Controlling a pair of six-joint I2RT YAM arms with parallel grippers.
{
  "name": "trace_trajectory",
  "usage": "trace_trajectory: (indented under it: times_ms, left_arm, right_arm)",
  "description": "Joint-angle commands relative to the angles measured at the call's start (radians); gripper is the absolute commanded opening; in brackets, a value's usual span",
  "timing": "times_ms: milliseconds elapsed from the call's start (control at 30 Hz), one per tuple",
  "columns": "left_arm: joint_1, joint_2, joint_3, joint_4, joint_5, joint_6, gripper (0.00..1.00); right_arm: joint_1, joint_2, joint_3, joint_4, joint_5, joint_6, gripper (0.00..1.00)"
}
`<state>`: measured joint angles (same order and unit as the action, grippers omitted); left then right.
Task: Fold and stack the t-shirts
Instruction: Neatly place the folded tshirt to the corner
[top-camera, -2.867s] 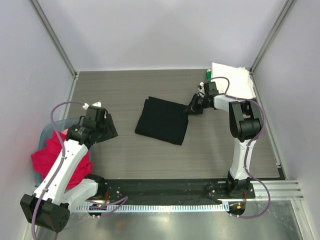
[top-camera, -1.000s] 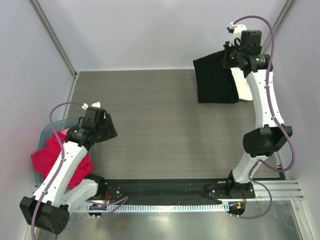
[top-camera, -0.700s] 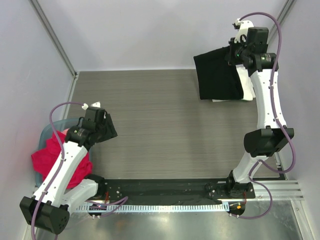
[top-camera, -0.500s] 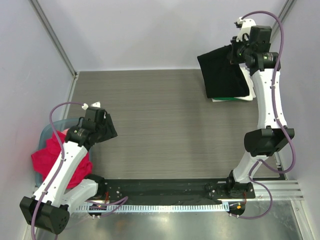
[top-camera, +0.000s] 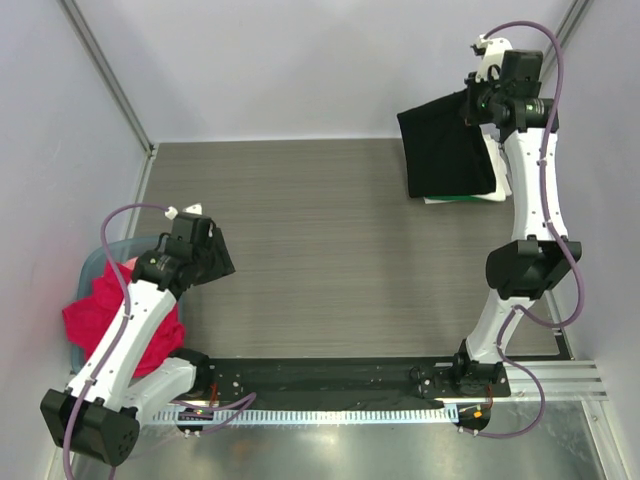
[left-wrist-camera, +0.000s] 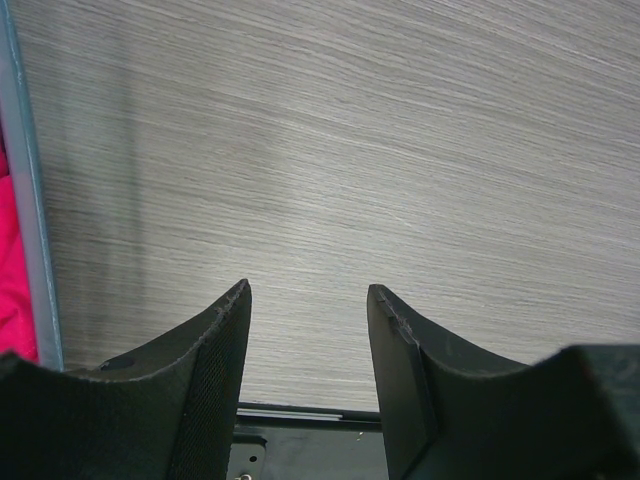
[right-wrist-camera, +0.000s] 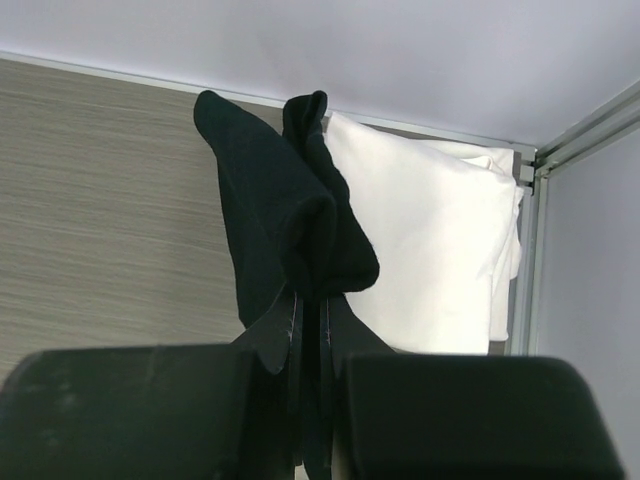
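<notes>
The hanging black t-shirt (top-camera: 445, 150) leaves the side of the white t-shirt by the frame post uncovered. My right gripper should next go down toward the far corner of the white t-shirt (right-wrist-camera: 440, 240) there by the frame post.
My right gripper (top-camera: 472, 103) is raised high at the back right and shut on the folded black t-shirt (top-camera: 445, 150), which hangs from it over the stack. In the right wrist view the black cloth (right-wrist-camera: 290, 225) is pinched between the closed fingers. Beneath it lies the folded white t-shirt (right-wrist-camera: 440, 240), with a green t-shirt edge (top-camera: 470, 198) showing under the hanging cloth. My left gripper (top-camera: 212, 255) is open and empty low over the table at the left; in its wrist view (left-wrist-camera: 308, 300) only bare table shows between the fingers. Red and pink shirts (top-camera: 105, 315) lie heaped at the left.
A pale blue tub (top-camera: 95, 262) holds the red heap at the left table edge; its rim shows in the left wrist view (left-wrist-camera: 25, 190). Metal frame posts (top-camera: 105, 75) rise at the back corners. The black base rail (top-camera: 330, 375) runs along the near edge.
My right gripper picked the folded black shirt off the table middle, lifted it and carried it to the back right over the white and green stack. The left arm has not moved.
</notes>
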<state>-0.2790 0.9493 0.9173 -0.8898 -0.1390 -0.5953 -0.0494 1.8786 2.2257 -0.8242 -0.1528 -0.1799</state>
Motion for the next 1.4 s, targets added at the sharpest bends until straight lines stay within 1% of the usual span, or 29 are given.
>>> trace_trajectory:
  times_ms: [0,333,667,767,900,967,1167,1200,1233,1267,1333,1367]
  left_arm:
    - [0.004,0.005,-0.003,0.028,-0.01,0.002,0.51]
    - [-0.012,0.022,-0.005,0.023,-0.02,-0.003,0.5]
    - [-0.022,0.055,-0.003,0.015,-0.033,-0.008,0.5]
    - [-0.031,0.063,-0.001,0.012,-0.039,-0.011,0.5]
    - [-0.046,0.077,0.0,0.003,-0.057,-0.014,0.5]
    - [-0.048,0.088,0.002,0.002,-0.06,-0.017,0.5]
    - [-0.06,0.127,0.006,-0.008,-0.071,-0.02,0.49]
    - [-0.058,0.131,0.008,-0.012,-0.073,-0.02,0.49]
    - [-0.06,0.135,0.009,-0.011,-0.073,-0.02,0.49]
    - [-0.06,0.137,0.009,-0.011,-0.073,-0.02,0.49]
    - [-0.06,0.137,0.009,-0.012,-0.076,-0.021,0.49]
    - [-0.06,0.137,0.009,-0.012,-0.077,-0.021,0.49]
  right_arm:
    - [-0.026,0.02,0.1,0.083,-0.011,-0.029,0.01]
    - [-0.063,0.119,0.155,0.184,0.021,-0.066,0.01]
    - [-0.109,0.235,0.16,0.359,0.013,-0.07,0.01]
    - [-0.125,0.295,0.178,0.425,0.021,-0.084,0.01]
    - [-0.156,0.408,0.256,0.477,0.028,-0.069,0.01]
    - [-0.165,0.458,0.25,0.529,0.042,-0.07,0.01]
    - [-0.168,0.585,0.236,0.597,0.139,-0.072,0.02]
    - [-0.168,0.599,0.233,0.612,0.168,-0.066,0.05]
    - [-0.168,0.609,0.235,0.64,0.188,-0.059,0.31]
    - [-0.168,0.634,0.239,0.654,0.196,-0.053,0.48]
    - [-0.168,0.639,0.235,0.698,0.255,-0.027,0.75]
    - [-0.168,0.627,0.233,0.709,0.287,-0.015,0.78]
